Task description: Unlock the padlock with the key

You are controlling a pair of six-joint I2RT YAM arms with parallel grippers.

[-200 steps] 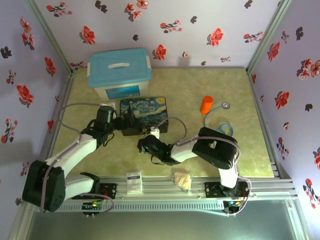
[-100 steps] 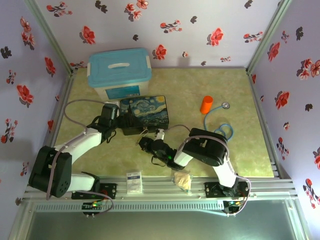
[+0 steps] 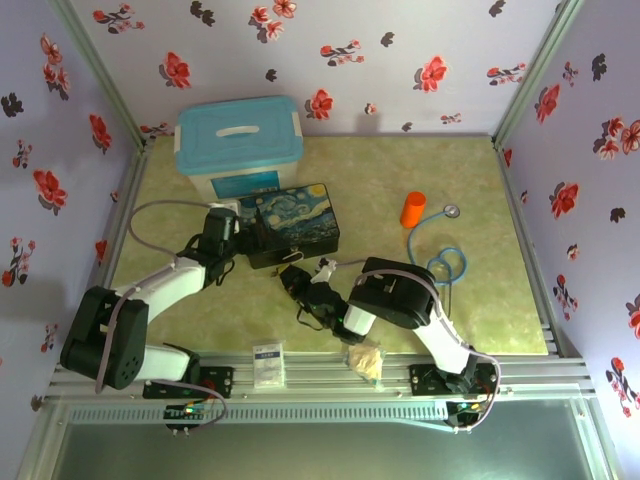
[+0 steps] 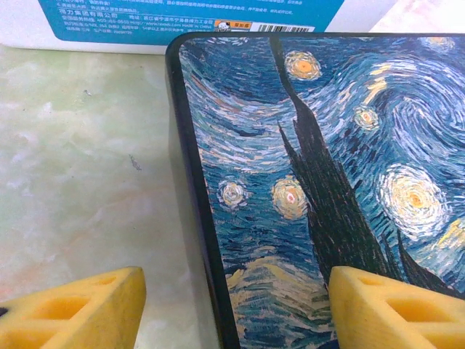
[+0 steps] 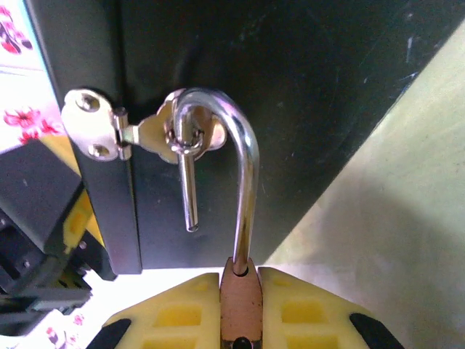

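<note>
The short leg is hanging free, so next my right gripper needs to pull the shackle (image 5: 248,167) off the hasp (image 5: 154,134), then lower the brass body onto the table to release it.
In the right wrist view my right gripper (image 5: 240,285) is shut on the brass body of the padlock (image 5: 240,305). Its silver shackle (image 5: 248,167) stands open: the short leg hangs free, and the curve is hooked through the silver hasp (image 5: 138,132) on the dark side of the painted box (image 5: 290,87). The key is hidden. My left gripper (image 4: 232,313) is open and straddles the box's left edge, one yellow finger (image 4: 73,309) over the table, the other over the starry lid (image 4: 327,145). From above, both grippers, left (image 3: 252,243) and right (image 3: 300,282), meet at the box (image 3: 295,222).
A blue-lidded white bin (image 3: 238,140) stands right behind the box. An orange cylinder (image 3: 413,208) and a blue stethoscope (image 3: 445,258) lie to the right. A small white card (image 3: 267,365) and a crumpled wad (image 3: 365,358) rest on the front rail.
The right arm's elbow has swung left and its wrist has turned toward the box front. The left gripper has edged down at the box's left end.
</note>
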